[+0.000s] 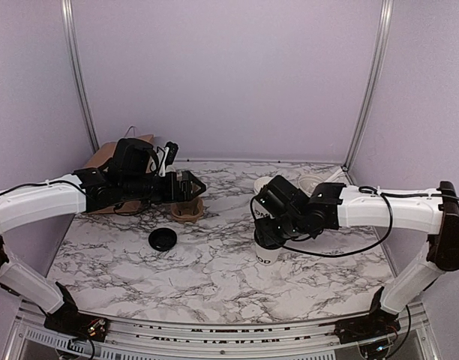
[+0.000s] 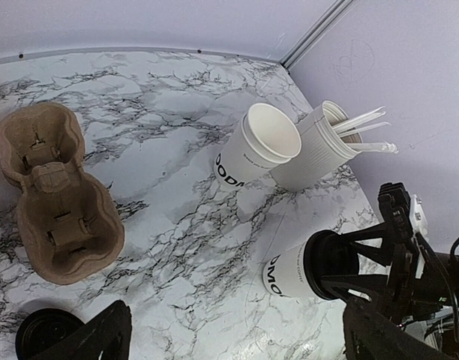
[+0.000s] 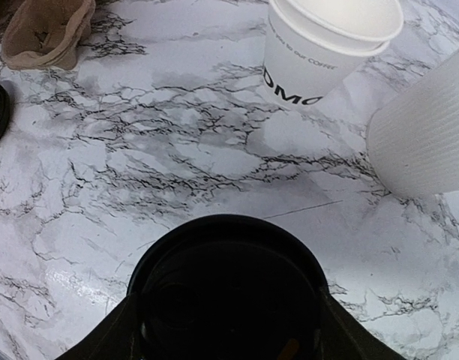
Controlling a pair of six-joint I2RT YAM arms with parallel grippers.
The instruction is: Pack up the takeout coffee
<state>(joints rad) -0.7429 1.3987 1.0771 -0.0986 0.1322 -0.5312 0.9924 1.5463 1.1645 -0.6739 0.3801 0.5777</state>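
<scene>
My right gripper needs to move the lidded cup to the right in the top view and let go of it there, because bare marble by the side (image 1: 345,244) lies that way.
The takeout coffee cup (image 1: 267,255) (image 2: 289,274), white with black lettering, stands upright on the marble right of centre. A round black lid (image 2: 331,262) (image 3: 229,289) sits on its rim. My right gripper (image 1: 268,229) (image 3: 228,300) slants down over it, one finger on each side of the lid, and the lid hides the cup in the right wrist view. Over at the back left, my left gripper (image 1: 192,186) (image 2: 241,345) hovers open near the cup carrier, holding nothing.
A brown pulp cup carrier (image 1: 188,208) (image 2: 57,202) lies left of centre, with a brown paper bag (image 1: 109,161) behind it. A second black lid (image 1: 163,239) (image 2: 46,330) lies flat nearby. Nested white cups (image 1: 263,185) (image 2: 259,150) and a utensil tub (image 1: 312,182) (image 2: 319,150) stand at the back right.
</scene>
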